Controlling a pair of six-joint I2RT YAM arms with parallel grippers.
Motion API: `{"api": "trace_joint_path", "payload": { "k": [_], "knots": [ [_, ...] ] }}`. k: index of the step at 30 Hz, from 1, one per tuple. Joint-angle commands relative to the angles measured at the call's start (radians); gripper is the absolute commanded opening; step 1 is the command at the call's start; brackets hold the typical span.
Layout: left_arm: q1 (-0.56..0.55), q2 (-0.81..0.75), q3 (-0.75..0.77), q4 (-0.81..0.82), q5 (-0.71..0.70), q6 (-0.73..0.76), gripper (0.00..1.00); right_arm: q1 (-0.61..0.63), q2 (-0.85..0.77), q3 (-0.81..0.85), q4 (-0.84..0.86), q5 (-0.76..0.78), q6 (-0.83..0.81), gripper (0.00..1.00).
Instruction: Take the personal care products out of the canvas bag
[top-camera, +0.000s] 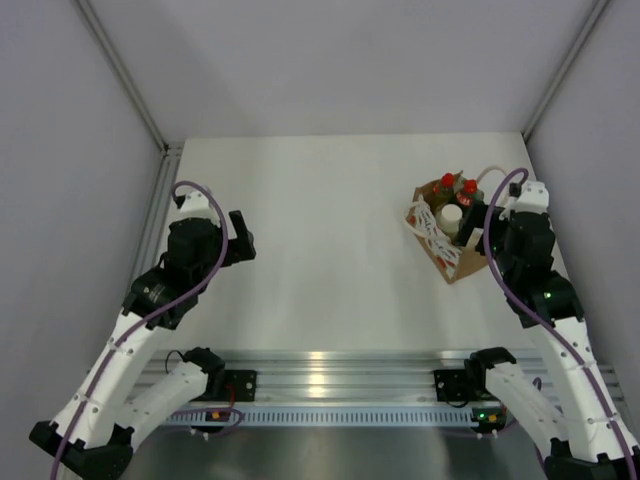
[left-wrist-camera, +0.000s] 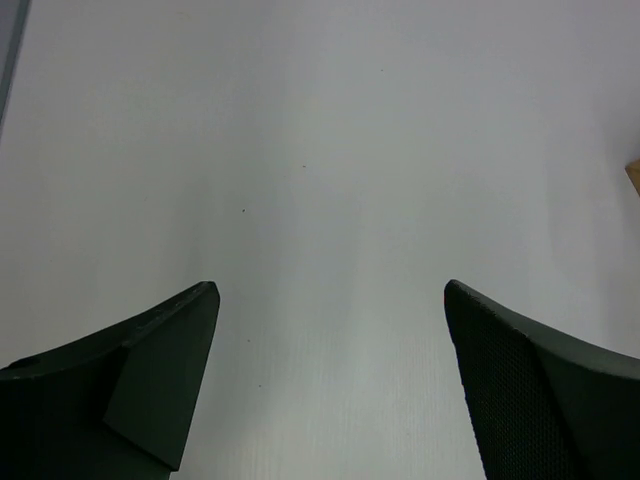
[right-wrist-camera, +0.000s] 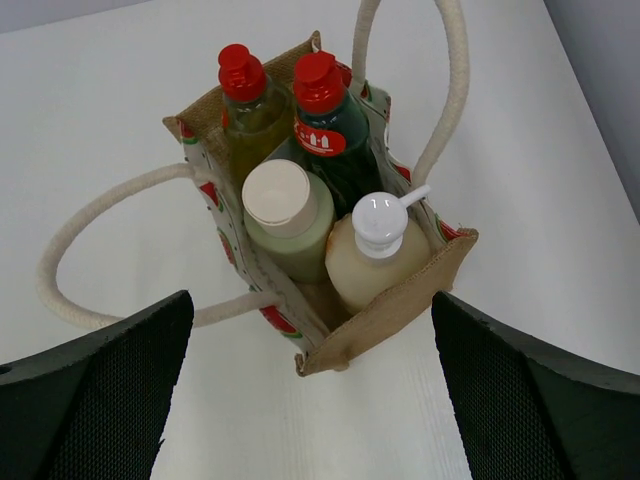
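My right gripper reaches outward and down around the green bottle's red cap (right-wrist-camera: 318, 83) next, since the cap lies uncovered in the open bag (right-wrist-camera: 400, 305).
The canvas bag (right-wrist-camera: 400, 305) stands open on the table at the back right (top-camera: 455, 265), its white rope handles (right-wrist-camera: 75, 225) spread to the sides. Four bottles stand inside: a green one with a red cap (right-wrist-camera: 325, 125), a slim yellow one with a red cap (right-wrist-camera: 245, 100), a cream cylinder with a white lid (right-wrist-camera: 280, 215) and a peach pump bottle (right-wrist-camera: 375, 255). My right gripper (right-wrist-camera: 310, 305) is open just in front of the bag, above the table, empty. My left gripper (left-wrist-camera: 330, 290) is open and empty over bare table at the left (top-camera: 240, 240).
The white table (top-camera: 330, 250) has grey walls on the left, back and right. The bag stands near the right wall. An aluminium rail (top-camera: 340, 385) with the arm bases runs along the near edge.
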Motion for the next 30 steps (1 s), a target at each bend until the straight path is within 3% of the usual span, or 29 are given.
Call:
{"api": "trace_joint_path", "payload": {
  "k": [1, 13, 22, 23, 27, 30],
  "knots": [
    [0.002, 0.023, 0.004, 0.052, 0.006, -0.023, 0.98, 0.004, -0.022, 0.021, 0.036, 0.034, 0.015, 0.99],
    [0.002, 0.066, 0.073, 0.046, 0.137, 0.014, 0.98, 0.005, -0.015, 0.022, 0.136, 0.046, -0.005, 0.99],
    [0.015, 0.147, 0.003, 0.068, 0.238, 0.034, 0.98, 0.004, 0.14, 0.101, 0.229, 0.129, -0.089, 0.99],
    [0.013, 0.143, -0.005, 0.068, 0.249, 0.029, 0.98, 0.005, 0.173, 0.101, 0.272, 0.124, -0.1, 0.98],
    [0.013, 0.117, -0.034, 0.079, 0.292, 0.027, 0.98, 0.005, 0.272, 0.099, 0.388, 0.098, -0.172, 0.76],
    [0.013, 0.115, -0.031, 0.077, 0.279, 0.032, 0.98, 0.005, 0.358, 0.107, 0.453, 0.086, -0.198, 0.69]
  ]
}}
